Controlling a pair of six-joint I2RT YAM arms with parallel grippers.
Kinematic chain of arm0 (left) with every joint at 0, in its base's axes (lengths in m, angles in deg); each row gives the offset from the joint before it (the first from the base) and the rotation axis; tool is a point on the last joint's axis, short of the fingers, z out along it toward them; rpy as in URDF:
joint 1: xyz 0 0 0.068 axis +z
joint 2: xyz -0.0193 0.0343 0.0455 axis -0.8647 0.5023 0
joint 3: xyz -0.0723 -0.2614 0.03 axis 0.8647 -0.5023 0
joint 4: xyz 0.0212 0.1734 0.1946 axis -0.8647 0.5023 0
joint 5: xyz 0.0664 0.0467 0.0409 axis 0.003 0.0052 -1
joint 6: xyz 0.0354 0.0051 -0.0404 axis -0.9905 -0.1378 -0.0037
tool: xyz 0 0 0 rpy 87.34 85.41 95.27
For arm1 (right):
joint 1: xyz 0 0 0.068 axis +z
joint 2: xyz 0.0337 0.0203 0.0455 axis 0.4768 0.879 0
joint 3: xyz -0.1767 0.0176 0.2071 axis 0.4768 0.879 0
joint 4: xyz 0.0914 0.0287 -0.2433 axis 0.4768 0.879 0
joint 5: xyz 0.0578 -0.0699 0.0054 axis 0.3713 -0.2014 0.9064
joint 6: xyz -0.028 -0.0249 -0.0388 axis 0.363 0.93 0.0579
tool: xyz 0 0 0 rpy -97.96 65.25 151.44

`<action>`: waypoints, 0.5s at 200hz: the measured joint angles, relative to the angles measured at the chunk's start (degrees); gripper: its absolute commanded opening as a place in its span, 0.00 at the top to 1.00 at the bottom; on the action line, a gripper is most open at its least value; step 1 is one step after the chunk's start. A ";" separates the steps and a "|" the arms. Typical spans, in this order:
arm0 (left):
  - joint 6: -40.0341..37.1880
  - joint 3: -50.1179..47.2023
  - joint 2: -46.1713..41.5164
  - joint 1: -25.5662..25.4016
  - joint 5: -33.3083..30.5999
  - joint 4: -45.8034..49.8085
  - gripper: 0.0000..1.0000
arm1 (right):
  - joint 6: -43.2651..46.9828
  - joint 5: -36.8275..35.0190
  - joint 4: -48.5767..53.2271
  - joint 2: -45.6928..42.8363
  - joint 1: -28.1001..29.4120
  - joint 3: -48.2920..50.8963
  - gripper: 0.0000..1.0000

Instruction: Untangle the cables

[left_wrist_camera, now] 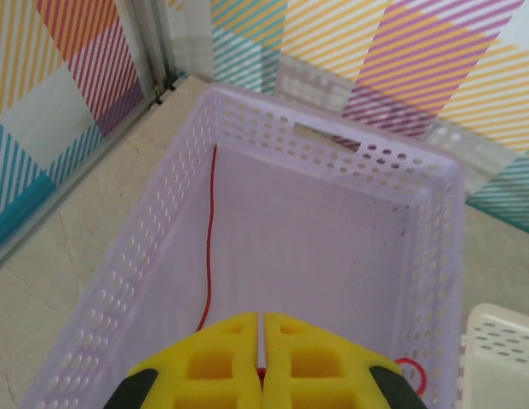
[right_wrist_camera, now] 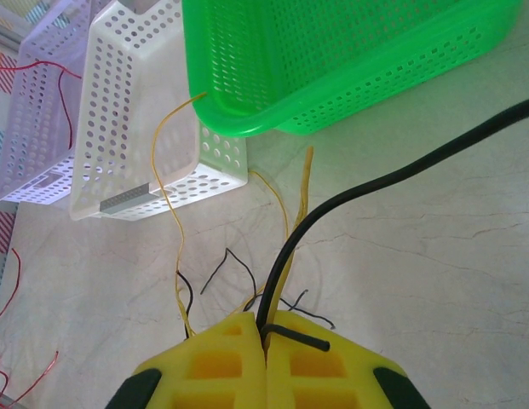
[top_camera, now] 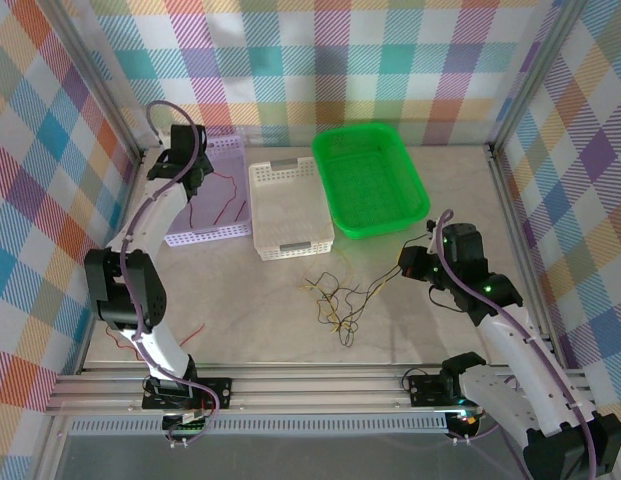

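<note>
The red cable already trails along the lilac basket's bottom, so my left gripper will go down there and release it.
A loose tangle of thin yellow and black cables lies on the table in front of the white basket. My right gripper sits at the tangle's right end. Its yellow jaws are shut on a black cable, and a yellow cable runs into the same gap. My left gripper hovers over the lilac basket, shut on a red cable that trails along the basket floor. Another red cable lies by the left arm's base.
Three baskets stand in a row at the back: lilac, white and green. Checked walls and metal frame posts close in the table on three sides. Rails run along the near edge by the arm bases.
</note>
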State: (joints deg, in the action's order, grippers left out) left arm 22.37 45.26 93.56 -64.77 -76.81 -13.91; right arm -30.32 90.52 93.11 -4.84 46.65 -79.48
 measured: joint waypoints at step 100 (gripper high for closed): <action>5.14 -2.16 8.74 0.11 1.99 1.60 1.00 | 0.26 -0.26 0.28 -0.11 0.28 0.00 1.00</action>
State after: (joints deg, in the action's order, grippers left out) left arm 27.51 43.10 102.30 -64.66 -74.82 -12.31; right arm -30.06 90.26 93.39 -4.94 46.93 -79.48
